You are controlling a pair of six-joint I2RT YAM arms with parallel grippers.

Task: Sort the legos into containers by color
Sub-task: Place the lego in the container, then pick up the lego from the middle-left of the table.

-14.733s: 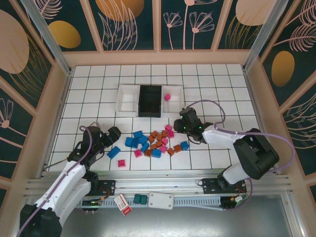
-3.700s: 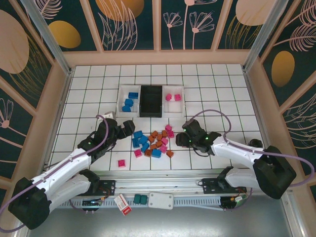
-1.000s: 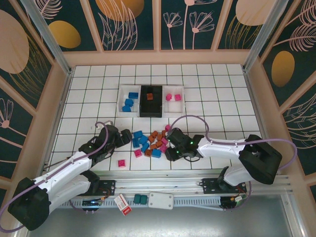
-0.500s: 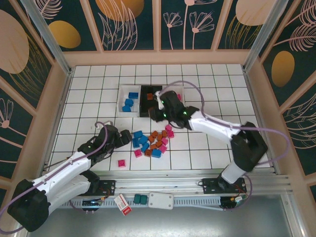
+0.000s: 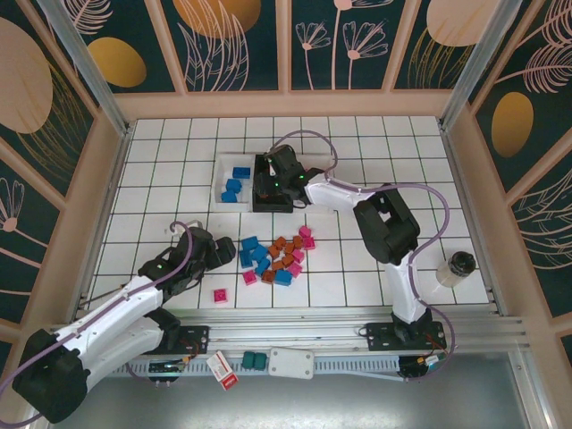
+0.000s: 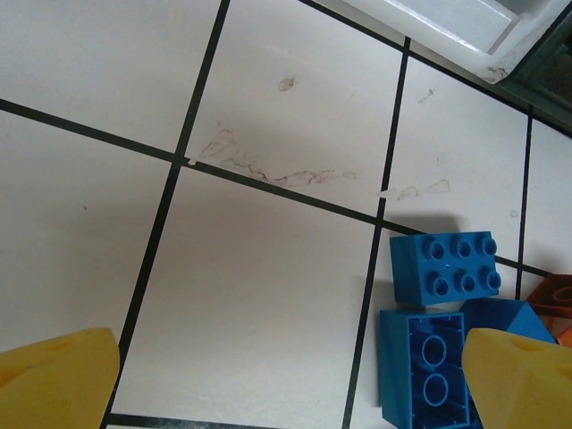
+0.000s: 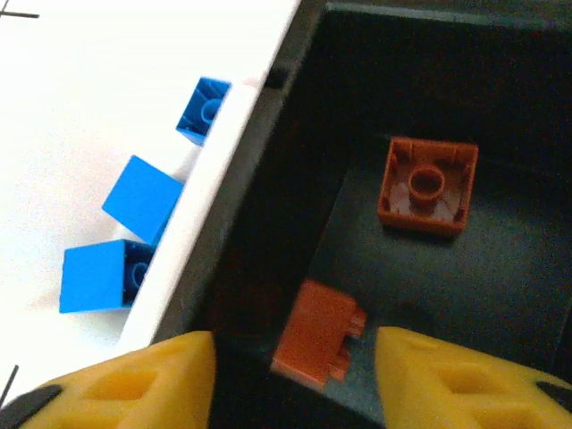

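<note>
The lone pink lego (image 5: 221, 295) lies apart from the pile. My left gripper moves back toward my base and down over the lego next.
The three containers stand in a row at the back: a white bin (image 5: 222, 179) with blue legos (image 5: 234, 184), a black bin (image 5: 273, 204) and a white bin (image 5: 323, 170) partly behind my right arm. My right gripper (image 7: 295, 380) hangs open over the black bin (image 7: 500, 286). An orange-brown lego (image 7: 317, 333) lies loose between its fingers, touching neither. Another orange-brown lego (image 7: 427, 186) lies upside down beyond it. My left gripper (image 6: 286, 384) is open well above the floor. Its right fingertip (image 6: 523, 375) stands over blue legos (image 6: 427, 366) at the left edge of the pile (image 5: 281, 255).
A lone pink lego (image 5: 220, 295) lies left of the pile. A red-and-white tag (image 5: 222, 368), two teal blocks (image 5: 254, 359) and a white piece (image 5: 290, 362) sit on the front rail. Wooden walls close the tiled floor on three sides.
My right arm swung from the pile up to the black bin and its jaws opened, letting go of an orange-brown lego. My left arm has barely moved.
</note>
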